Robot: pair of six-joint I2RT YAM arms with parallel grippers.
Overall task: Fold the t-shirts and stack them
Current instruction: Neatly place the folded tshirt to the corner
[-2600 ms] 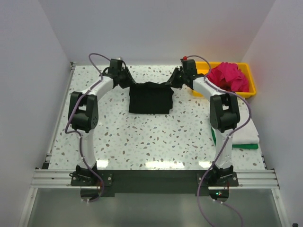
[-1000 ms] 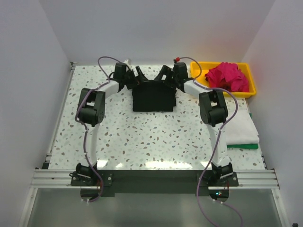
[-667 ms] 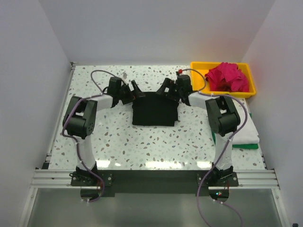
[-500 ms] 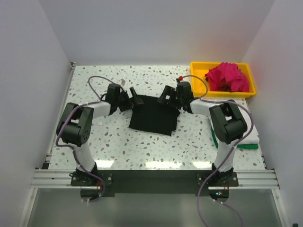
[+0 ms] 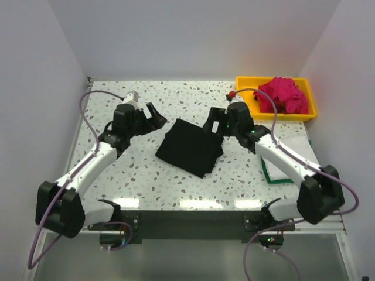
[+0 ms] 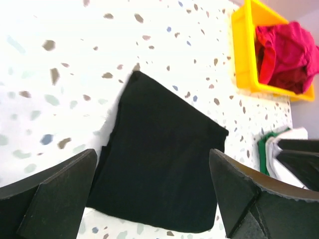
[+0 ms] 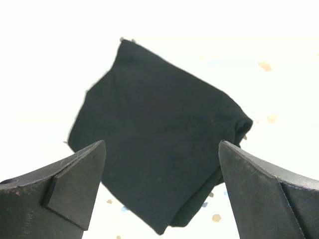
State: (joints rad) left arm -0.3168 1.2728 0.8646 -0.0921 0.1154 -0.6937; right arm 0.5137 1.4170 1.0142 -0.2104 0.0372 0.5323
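My right gripper lowers back onto the black t-shirt's edge facing the white t-shirt next, where its lower layer sticks out past its top layer.
A black t-shirt (image 5: 190,146), folded into a rough square, lies turned diagonally on the speckled table (image 5: 146,175). My left gripper (image 5: 154,115) hovers open just off its far left corner. My right gripper (image 5: 211,121) hovers open over its far right corner. Neither holds anything. The left wrist view frames the black shirt (image 6: 159,164) between the open gripper's (image 6: 154,199) fingers. The right wrist view does the same with the shirt (image 7: 159,144) and gripper (image 7: 162,189). A crumpled magenta t-shirt (image 5: 284,95) fills the tray. Folded white (image 5: 296,153) and green (image 5: 268,174) t-shirts lie at the right, partly behind my right arm.
The yellow tray (image 5: 243,93) stands at the far right corner and shows in the left wrist view (image 6: 241,55) too. White walls close in the table on three sides. The metal rail (image 5: 187,219) with both arm bases runs along the near edge.
The black shirt has shifted nearer and turned diagonal. Both arms have swung back and outward, and the open grippers have come away from the shirt's far corners.
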